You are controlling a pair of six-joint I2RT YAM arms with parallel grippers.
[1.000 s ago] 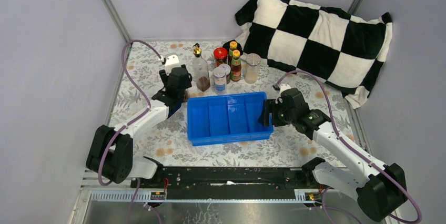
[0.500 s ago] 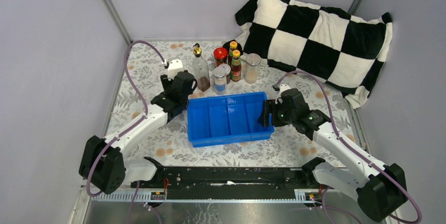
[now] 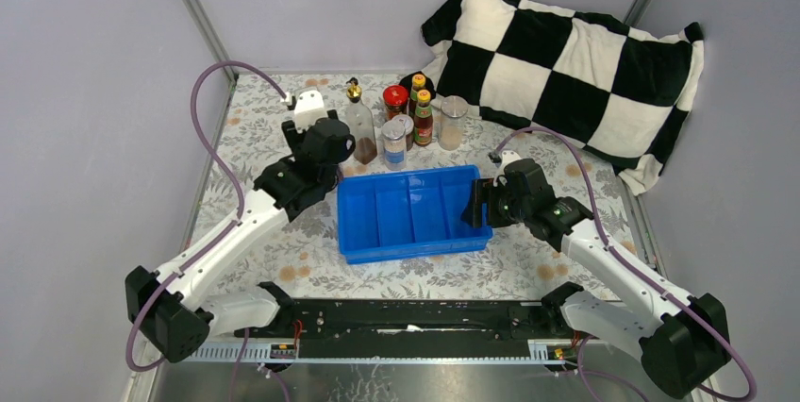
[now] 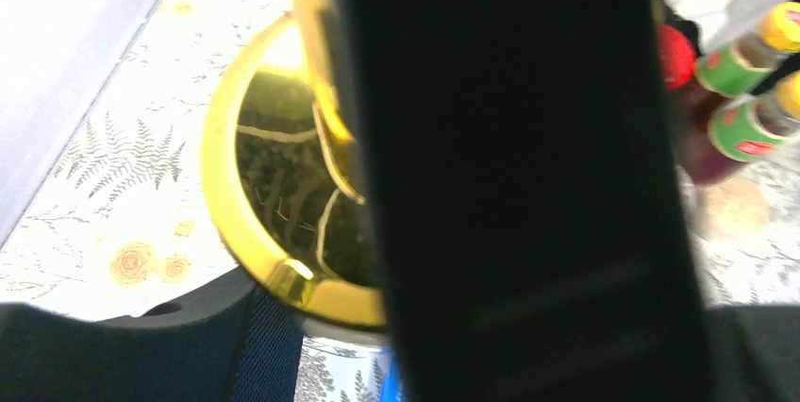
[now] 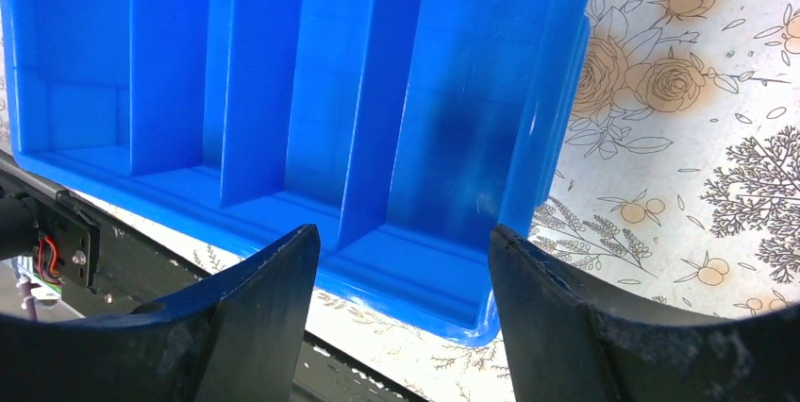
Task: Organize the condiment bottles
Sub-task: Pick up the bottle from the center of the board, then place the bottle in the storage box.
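The tray's nearest empty section is back from the left gripper and to its right in the top view, so the robot should next carry the held bottle there, lower it and let go.
My left gripper (image 3: 330,147) is at the tray's far left corner, shut on a clear gold-spouted bottle. Its gold cap (image 4: 247,196) fills the left wrist view beside the bottle's black spout lever (image 4: 519,185). From above the gripper hides that bottle's body. A second gold-spouted bottle (image 3: 358,124) stands just right of it. Behind the tray stand a red-lidded jar (image 3: 395,98), two yellow-capped sauce bottles (image 3: 424,119), a silver-lidded shaker (image 3: 393,142) and a clear shaker (image 3: 453,122). My right gripper (image 3: 476,202) is open and empty, straddling the right end wall of the blue tray (image 5: 557,91).
The blue divided tray (image 3: 406,175) lies at the table's centre with nothing in its compartments. A black-and-white checked pillow (image 3: 566,53) fills the back right corner. Grey walls close in the left and back sides.
My left arm has risen, and its gripper has shifted slightly right and back beside the standing bottles. My right arm has not moved.
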